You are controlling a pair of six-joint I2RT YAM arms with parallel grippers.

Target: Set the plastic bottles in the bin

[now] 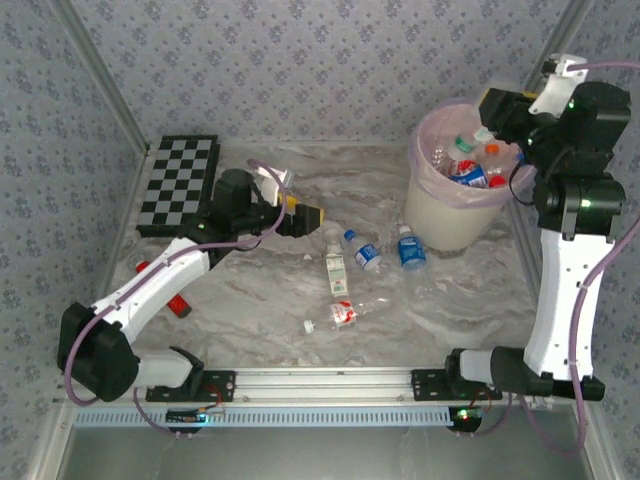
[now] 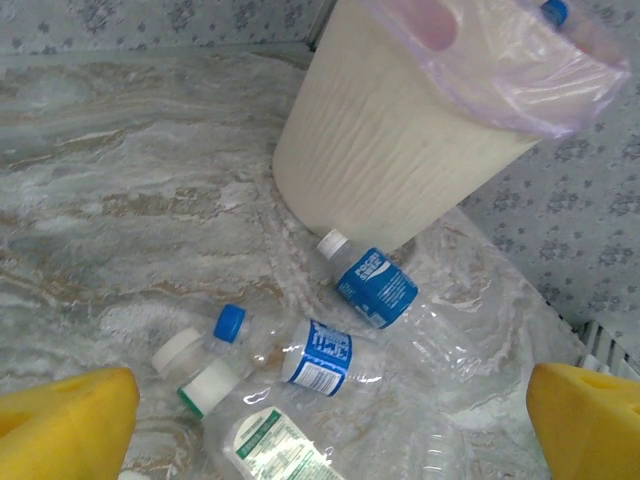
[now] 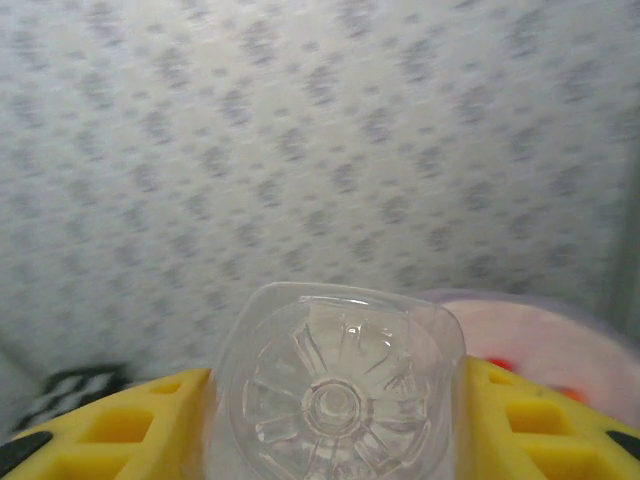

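Observation:
My right gripper next needs to tilt down and lower past the bin's rim to release the clear bottle, because the bin's pink-lined opening [image 1: 446, 148] [image 3: 530, 340] lies below.
My right gripper [image 1: 490, 122] hangs over the bin [image 1: 440, 215], shut on a clear plastic bottle [image 3: 340, 385] whose ribbed base faces the right wrist camera between the yellow fingers [image 3: 130, 430]. The cream bin, lined with a pink bag, holds several bottles [image 1: 468, 170]. My left gripper [image 1: 316, 218] stands open above the table's middle, its yellow fingertips [image 2: 65, 420] wide apart. Below it lie a green-label bottle [image 2: 270, 440], a blue-capped blue-label bottle [image 2: 318, 358] and a blue-label bottle [image 2: 372, 285] by the bin's foot [image 2: 390, 150]. A red-label bottle [image 1: 345, 313] lies nearer the front.
A black-and-white chequered board [image 1: 178, 183] lies at the back left. A small red object [image 1: 178, 305] sits beside the left arm. Patterned walls close in the table on three sides, and a metal rail [image 1: 320, 380] runs along the front edge.

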